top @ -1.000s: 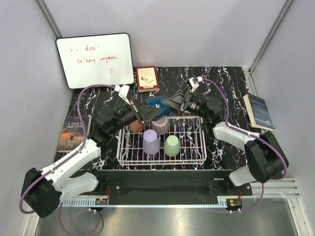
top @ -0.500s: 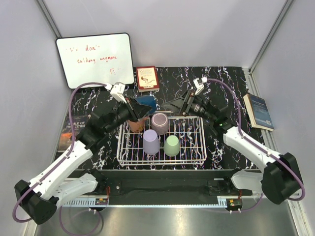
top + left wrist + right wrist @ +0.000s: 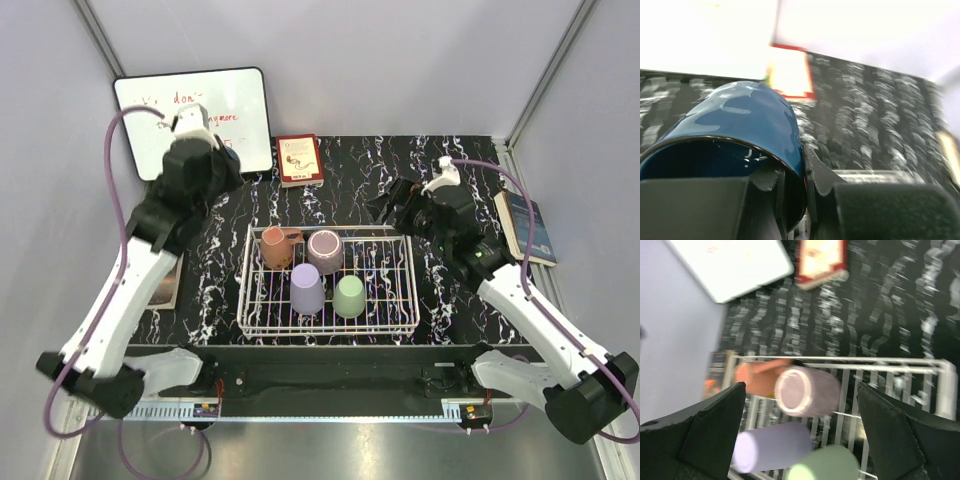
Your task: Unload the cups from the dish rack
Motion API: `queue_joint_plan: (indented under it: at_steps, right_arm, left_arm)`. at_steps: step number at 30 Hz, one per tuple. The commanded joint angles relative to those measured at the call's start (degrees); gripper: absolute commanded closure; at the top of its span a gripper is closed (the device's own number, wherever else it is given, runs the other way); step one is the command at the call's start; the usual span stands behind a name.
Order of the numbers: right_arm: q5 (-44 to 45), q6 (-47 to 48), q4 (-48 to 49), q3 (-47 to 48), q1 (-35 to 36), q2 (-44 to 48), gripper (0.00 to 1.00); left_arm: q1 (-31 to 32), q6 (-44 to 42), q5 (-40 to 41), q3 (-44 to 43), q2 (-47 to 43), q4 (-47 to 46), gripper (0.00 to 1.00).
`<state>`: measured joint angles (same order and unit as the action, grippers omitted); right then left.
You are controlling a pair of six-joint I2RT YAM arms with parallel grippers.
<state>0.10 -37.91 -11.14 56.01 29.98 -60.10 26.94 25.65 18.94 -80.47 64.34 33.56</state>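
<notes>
I should next move my left gripper down, with its fingers tilting down, to the bare patch of tabletop between whiteboard and rack below it, and let go of the cup's rim.
The white wire dish rack holds several cups: terracotta, mauve, lavender and light green. My left gripper is shut on the rim of a dark blue cup, one finger inside and one outside. It is held high by the whiteboard, and the left wrist hides the cup from above. My right gripper hangs open above the rack's back right corner. In the right wrist view the mauve cup lies between the spread fingers, well below them.
A whiteboard leans at the back left, with a red book beside it. Another book lies at the right edge, and one lies at the left, partly under the arm. The rack rim runs below the right gripper.
The left arm has carried the blue cup up and away from the rack toward the whiteboard. The right gripper has drawn back to the right and opened wider.
</notes>
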Motion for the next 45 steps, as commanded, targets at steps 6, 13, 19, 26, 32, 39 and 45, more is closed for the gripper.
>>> queue_joint_plan:
  at_steps: [6,13,19,26,32,39,45]
  right_arm:
    - [16.1,2.8,-14.9,1.0,-0.2,-2.2,0.00]
    - [17.1,4.8,-15.2,-1.4,-0.2,-2.7,0.00]
    - [14.4,5.0,-14.4,-1.6,-0.1,-4.9,0.00]
    - [14.1,5.3,-13.6,-2.0,-0.1,-6.9,0.00]
    - [13.2,4.7,-13.3,-1.4,-0.1,-8.9,0.00]
    - [12.7,4.5,-12.9,-0.1,-0.1,-11.0,0.00]
    - [12.2,4.5,-12.3,0.5,-0.1,-12.3,0.00]
  left_arm:
    - [-13.4,-1.7,1.9,-17.8,27.6,10.1,1.00]
    - [-17.3,0.2,-4.3,-27.6,42.5,12.1,1.00]
    - [-18.9,0.7,-6.5,-31.0,50.9,12.1,1.00]
    - [-20.3,1.2,-8.7,-30.5,56.9,12.0,1.00]
    - [-21.7,2.1,-11.6,-30.7,60.8,11.9,1.00]
    - [-21.9,2.2,-12.8,-31.6,62.9,12.3,1.00]
    - [-21.9,2.6,-11.9,-31.0,61.0,12.4,0.84]
